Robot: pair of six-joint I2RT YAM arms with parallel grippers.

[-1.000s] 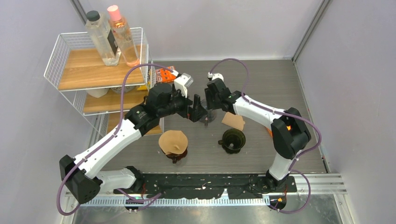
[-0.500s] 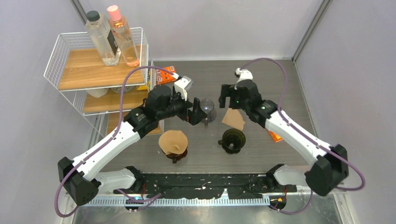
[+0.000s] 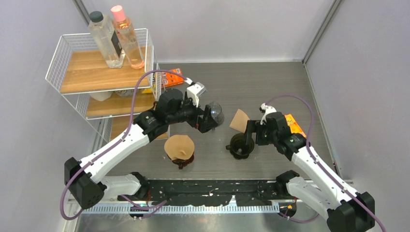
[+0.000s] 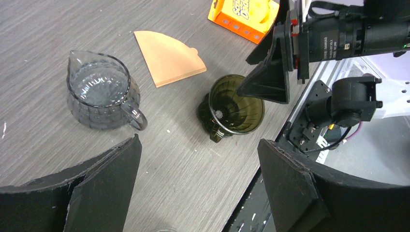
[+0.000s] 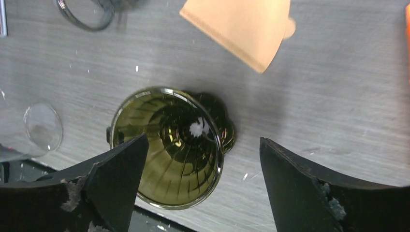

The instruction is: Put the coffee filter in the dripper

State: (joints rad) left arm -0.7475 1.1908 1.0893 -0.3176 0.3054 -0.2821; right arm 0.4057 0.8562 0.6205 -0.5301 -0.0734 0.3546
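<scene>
The empty dripper's rim on the orange box's side point(image 3: 253, 146) point(image 5: 221, 152) is below, between the open fingers. My right gripper should next lower its fingers to both sides of that thin rim and close.
A flat brown coffee filter point(image 3: 240, 120) lies on the table just beyond an empty dark green dripper point(image 3: 240, 145). Both show in the left wrist view, the filter point(image 4: 169, 57) and the dripper point(image 4: 233, 108), and in the right wrist view, the filter point(image 5: 241, 24) and the dripper point(image 5: 167, 151). My right gripper point(image 3: 250, 135) is open and empty, hovering over the dripper's right side point(image 5: 203, 186). My left gripper point(image 3: 208, 122) is open and empty point(image 4: 199, 188), beside a glass carafe point(image 3: 214, 111).
A second dripper holding a brown filter point(image 3: 179, 148) stands at the near left. The carafe point(image 4: 100, 90) sits left of the flat filter. An orange box point(image 3: 293, 123) lies right of my right arm. A wire shelf point(image 3: 104, 72) with bottles stands at the far left.
My right arm has swung from the carafe back toward the near right and now hangs over the dark dripper. My left gripper has shifted slightly right, beside the carafe.
</scene>
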